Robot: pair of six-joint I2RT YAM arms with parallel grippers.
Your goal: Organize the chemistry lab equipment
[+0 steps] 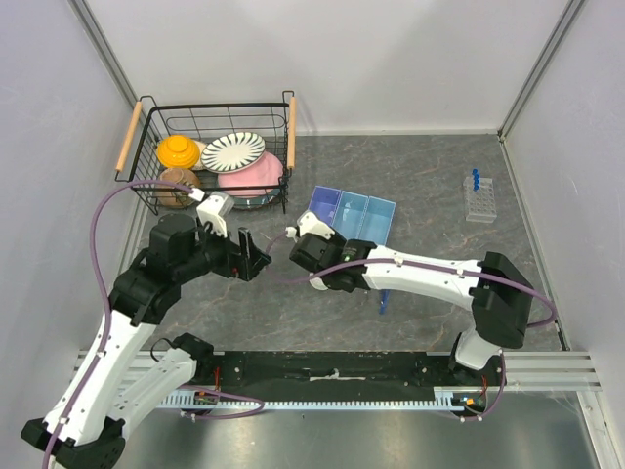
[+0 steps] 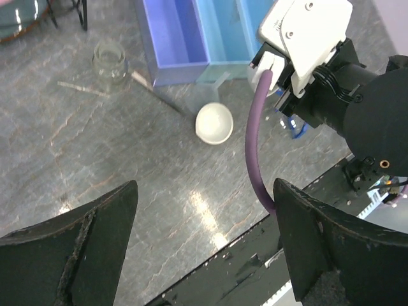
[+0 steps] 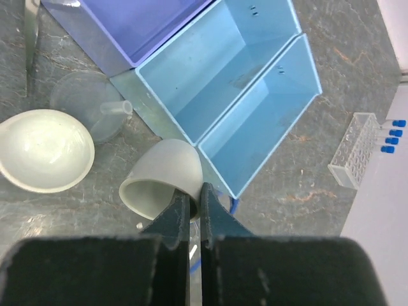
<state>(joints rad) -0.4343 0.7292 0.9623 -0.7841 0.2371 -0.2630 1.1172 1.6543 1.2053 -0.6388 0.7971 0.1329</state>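
The white cup (image 3: 162, 173) goes outward in my right gripper next, then down into the near end of the middle tray for release, since that tray stands empty.
My right gripper (image 3: 191, 199) is shut on the wall of a small white cup (image 3: 162, 173), one finger inside its mouth and one outside. The cup is tipped on its side just in front of the blue trays (image 3: 220, 76). A shallow white dish (image 3: 44, 150) and a clear funnel (image 3: 86, 102) lie left of it. The dish (image 2: 213, 123) also shows in the left wrist view, with a thin metal spatula (image 2: 156, 94) beyond it. A clear tube rack (image 1: 479, 200) with blue-capped tubes (image 3: 392, 137) stands far right. My left gripper (image 2: 204, 245) hangs open over bare table.
A black wire basket (image 1: 215, 156) of striped, pink and orange crockery stands at the back left. A small glass jar (image 2: 109, 62) sits near the spatula. A blue stick tool (image 1: 383, 305) lies under the right arm. The right arm's wrist (image 2: 306, 38) is close to my left gripper.
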